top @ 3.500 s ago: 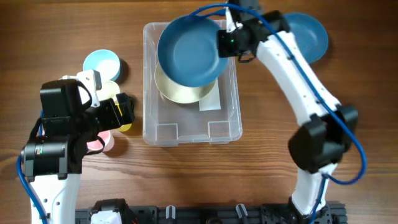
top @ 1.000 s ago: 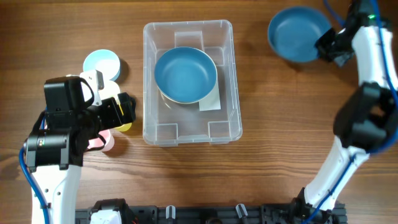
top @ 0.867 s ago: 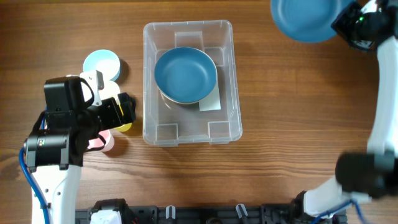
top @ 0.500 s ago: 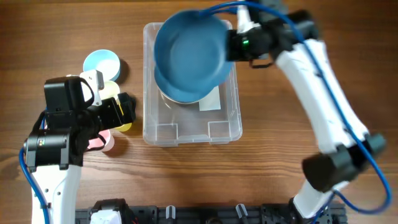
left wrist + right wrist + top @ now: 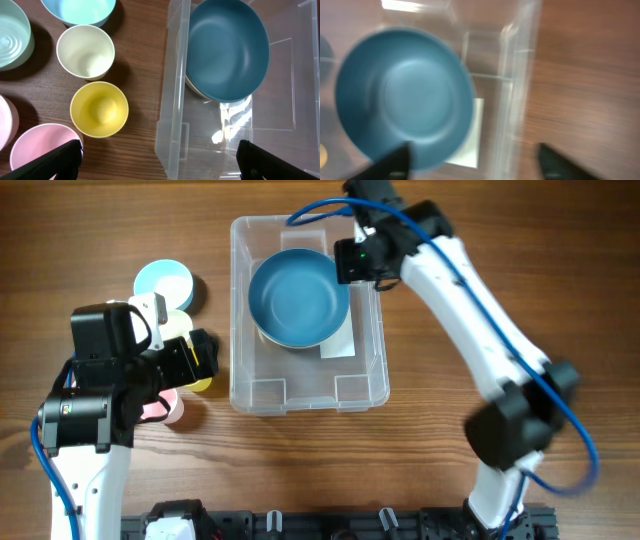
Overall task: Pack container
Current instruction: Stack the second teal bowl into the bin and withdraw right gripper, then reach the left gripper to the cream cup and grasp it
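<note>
The left gripper moves outward and down next, since the cream cup stands there, still outside the container (image 5: 240,370). It goes onto the cup's container-side rim (image 5: 190,325).
The clear container (image 5: 240,370) stands mid-table, its white label (image 5: 470,145) on the base. A blue bowl (image 5: 298,297) lies inside it at the far end, on top of a pale bowl whose rim (image 5: 200,92) peeks out beneath. My right gripper (image 5: 345,265) hovers over the container's far right wall (image 5: 520,75), open wide (image 5: 475,162), one finger over the bowl's edge and one over the table outside. My left gripper (image 5: 157,165) is open above the cups left of the container (image 5: 172,100), holding nothing.
Left of the container stand a yellow cup (image 5: 99,109), a cream cup (image 5: 85,51), two pink cups (image 5: 40,147), a light blue bowl (image 5: 165,280) and a pale green bowl (image 5: 12,32). The left arm (image 5: 100,380) hangs over these cups.
The right arm carried a blue bowl from the far right of the table to the container. Its gripper has opened and the bowl now lies stacked inside. The left arm stayed still.
</note>
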You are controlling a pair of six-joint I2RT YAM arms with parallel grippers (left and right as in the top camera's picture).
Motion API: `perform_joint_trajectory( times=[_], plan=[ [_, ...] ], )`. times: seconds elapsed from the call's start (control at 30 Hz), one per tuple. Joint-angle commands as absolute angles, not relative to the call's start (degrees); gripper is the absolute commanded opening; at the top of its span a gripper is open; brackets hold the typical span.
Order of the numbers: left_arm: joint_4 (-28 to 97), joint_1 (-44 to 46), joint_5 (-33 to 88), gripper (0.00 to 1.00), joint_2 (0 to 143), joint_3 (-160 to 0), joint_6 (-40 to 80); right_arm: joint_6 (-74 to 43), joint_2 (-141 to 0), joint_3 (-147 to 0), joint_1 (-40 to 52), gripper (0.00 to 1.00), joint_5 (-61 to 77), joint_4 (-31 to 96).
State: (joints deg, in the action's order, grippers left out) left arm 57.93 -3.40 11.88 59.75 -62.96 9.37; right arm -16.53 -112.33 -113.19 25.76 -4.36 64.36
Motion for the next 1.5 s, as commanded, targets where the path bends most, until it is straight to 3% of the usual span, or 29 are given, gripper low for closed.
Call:
perform_joint_trajectory(
  times=[0.0,0.2,0.3,0.7,1.07,1.1,1.17,1.27,1.4,1.47],
  plan=[
    [58.46,-3.64,12.25,1.00,59.79,-63.96,9.45,-18.17,-94.61,-113.99,17.56,1.00,-10.50,67.22],
    [62.22,-3.66,4.03,1.00,60.71,-68.90,13.98,-17.61,-89.60,-113.91,-2.81,1.00,-0.05,73.80],
    [66.92,-3.66,-2.66,1.00,66.74,-80.64,15.59,-14.79,-92.84,-113.51,-12.45,0.99,7.77,74.39],
    [58.48,-3.64,-1.72,0.99,100.12,-84.71,17.21,-14.33,-101.75,-113.49,-14.33,0.99,7.79,76.71],
    [58.02,-3.60,2.11,0.92,109.65,-84.47,17.19,-14.35,-101.75,-113.49,-14.33,1.00,7.77,76.36],
    [58.02,-3.60,2.11,0.88,109.65,-84.47,17.21,-14.35,-101.75,-113.49,-14.33,0.99,7.77,76.38],
    [57.78,-3.60,2.11,0.54,109.65,-84.27,17.21,-14.37,-101.75,-113.49,-14.33,0.99,7.79,76.44],
    [57.30,-3.60,2.09,0.44,109.65,-84.03,17.21,-14.35,-101.75,-113.49,-14.33,0.99,7.79,76.60],
    [54.70,-3.60,1.80,0.44,109.65,-81.52,17.19,-14.37,-101.75,-113.49,-14.33,0.99,7.79,76.60],
    [54.37,-3.60,1.39,0.36,109.69,-81.52,17.19,-14.37,-101.75,-113.49,-14.33,0.99,7.79,76.60]
  ],
)
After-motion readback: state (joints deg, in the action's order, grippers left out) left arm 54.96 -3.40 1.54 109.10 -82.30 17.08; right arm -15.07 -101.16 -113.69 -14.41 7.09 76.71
